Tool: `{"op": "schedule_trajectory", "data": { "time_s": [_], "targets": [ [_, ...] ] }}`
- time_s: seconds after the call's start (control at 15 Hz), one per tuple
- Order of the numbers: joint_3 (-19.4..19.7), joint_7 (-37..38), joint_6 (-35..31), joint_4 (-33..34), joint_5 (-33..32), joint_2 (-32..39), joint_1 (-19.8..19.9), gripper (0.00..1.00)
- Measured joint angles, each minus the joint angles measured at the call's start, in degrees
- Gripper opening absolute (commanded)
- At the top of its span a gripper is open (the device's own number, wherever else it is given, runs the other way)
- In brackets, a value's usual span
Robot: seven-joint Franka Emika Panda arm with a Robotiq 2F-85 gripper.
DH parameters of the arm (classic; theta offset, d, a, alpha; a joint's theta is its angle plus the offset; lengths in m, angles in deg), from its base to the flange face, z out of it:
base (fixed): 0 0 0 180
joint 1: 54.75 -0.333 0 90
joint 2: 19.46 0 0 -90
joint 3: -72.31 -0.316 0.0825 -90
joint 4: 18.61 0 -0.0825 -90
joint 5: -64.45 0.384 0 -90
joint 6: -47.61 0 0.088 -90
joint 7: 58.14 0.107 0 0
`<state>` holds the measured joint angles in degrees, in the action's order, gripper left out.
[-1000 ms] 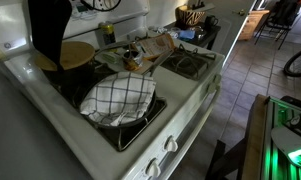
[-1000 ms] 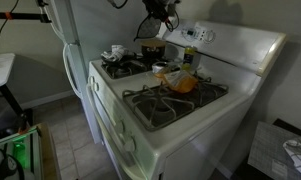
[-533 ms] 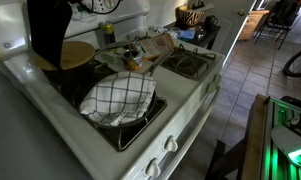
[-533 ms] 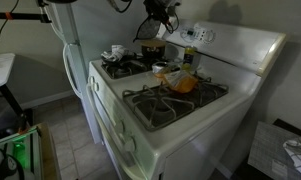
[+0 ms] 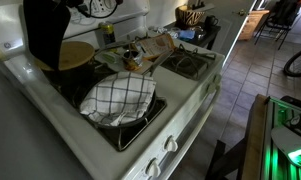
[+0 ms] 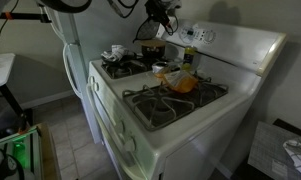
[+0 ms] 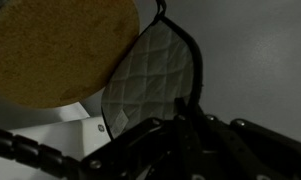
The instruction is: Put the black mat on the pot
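The mat point(image 5: 45, 35) will next be tilted flat over the pot's tan top by my gripper. Then my gripper will lower the mat's edge and let go of it.
The black mat point(image 5: 45, 35) hangs upright at the back of the stove, just above and beside the pot point(image 5: 78, 55), a dark-sided pot with a flat tan top. In the wrist view the mat point(image 7: 150, 80) shows a quilted face with a black edge and hangs next to the pot's tan top point(image 7: 60, 50). My gripper point(image 7: 175, 125) is shut on the mat's edge. In an exterior view the gripper point(image 6: 160, 12) hovers above the pot point(image 6: 152, 49) on the back burner.
A pan with a white checked cloth point(image 5: 118, 97) sits on the front burner next to the pot. Food packets and small containers point(image 5: 145, 52) lie in the stove's middle. The stove's back panel point(image 6: 205, 38) stands behind the pot, and a white fridge point(image 6: 75, 40) stands beside the stove.
The mat has shifted slightly sideways above the pot, still held. The pot and the pan have not moved.
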<state>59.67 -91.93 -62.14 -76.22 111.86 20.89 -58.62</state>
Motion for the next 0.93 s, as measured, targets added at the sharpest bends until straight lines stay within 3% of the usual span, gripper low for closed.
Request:
{"op": "schedule_trajectory", "data": {
  "time_s": [0.4, 0.93],
  "targets": [
    [1.3, 0.2, 0.1, 1.9, -3.3, 1.6, -0.5, 0.02],
    [5.5, 0.6, -1.3, 2.2, -13.2, 1.9, -2.7, 0.02]
  ]
}}
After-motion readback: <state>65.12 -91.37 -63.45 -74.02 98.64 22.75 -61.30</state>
